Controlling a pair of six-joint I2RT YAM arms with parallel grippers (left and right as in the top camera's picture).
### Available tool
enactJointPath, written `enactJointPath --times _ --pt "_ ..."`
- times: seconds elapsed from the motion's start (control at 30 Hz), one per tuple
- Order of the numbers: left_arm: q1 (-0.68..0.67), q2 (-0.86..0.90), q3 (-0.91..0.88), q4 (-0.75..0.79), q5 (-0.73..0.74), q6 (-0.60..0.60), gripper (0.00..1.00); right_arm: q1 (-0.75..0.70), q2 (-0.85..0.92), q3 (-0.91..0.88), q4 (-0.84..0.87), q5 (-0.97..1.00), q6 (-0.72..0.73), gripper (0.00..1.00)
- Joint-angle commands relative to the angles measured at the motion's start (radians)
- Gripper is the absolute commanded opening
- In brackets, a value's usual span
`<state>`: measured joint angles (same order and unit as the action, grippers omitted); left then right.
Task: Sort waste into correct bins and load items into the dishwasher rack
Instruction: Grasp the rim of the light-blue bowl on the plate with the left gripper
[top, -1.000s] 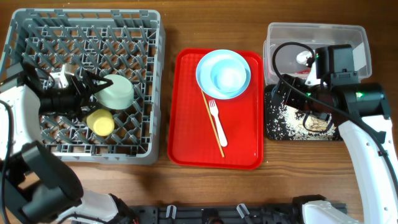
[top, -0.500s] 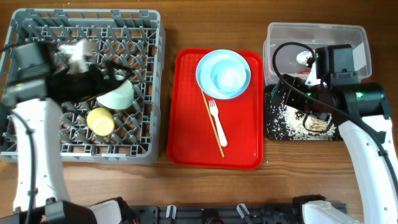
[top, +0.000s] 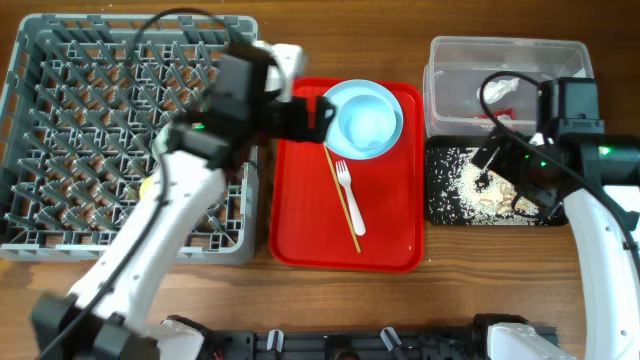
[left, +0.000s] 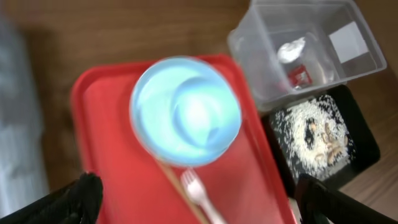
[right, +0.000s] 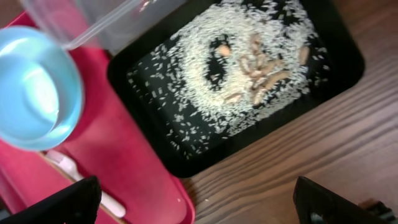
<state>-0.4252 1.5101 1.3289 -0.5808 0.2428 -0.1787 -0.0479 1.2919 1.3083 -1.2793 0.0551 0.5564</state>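
Note:
The pale blue bowl is on top of the plate. My left gripper needs to move down and to the right in the overhead view next, onto the pale blue bowl's near rim.
The pale blue bowl sits in the pale blue plate at the back of the red tray. The white fork and the chopstick lie in front of them. My left gripper hovers open at the plate's left edge; the left wrist view shows the plate below it. My right gripper is open and empty above the black tray of rice. The clear tub holds the tissue and the wrapper.
The grey rack fills the left side. My left arm crosses it and hides the green bowl; a sliver of the yellow cup shows. Bare wood lies in front of the trays.
My left arm has swung right from the rack to the blue plate on the red tray, empty, leaving the green bowl and yellow cup in the rack. My right arm shifted slightly right.

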Motion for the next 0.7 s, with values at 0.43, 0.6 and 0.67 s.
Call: enactJointPath --times 0.43,0.6,0.67 --pt "-0.268 0.405 0.018 0.224 -0.108 0.144 1.0 -0.019 0.002 0.018 -0.009 0.023 -0.034 1.0" --pt "-0.277 0.474 0.018 0.204 -0.203 0.149 0.98 -0.019 0.002 0.018 -0.01 0.023 -0.034 1.0" --pt "-0.277 0.488 0.018 0.183 -0.224 0.149 0.94 -0.019 0.002 0.018 -0.01 0.023 -0.037 1.0"
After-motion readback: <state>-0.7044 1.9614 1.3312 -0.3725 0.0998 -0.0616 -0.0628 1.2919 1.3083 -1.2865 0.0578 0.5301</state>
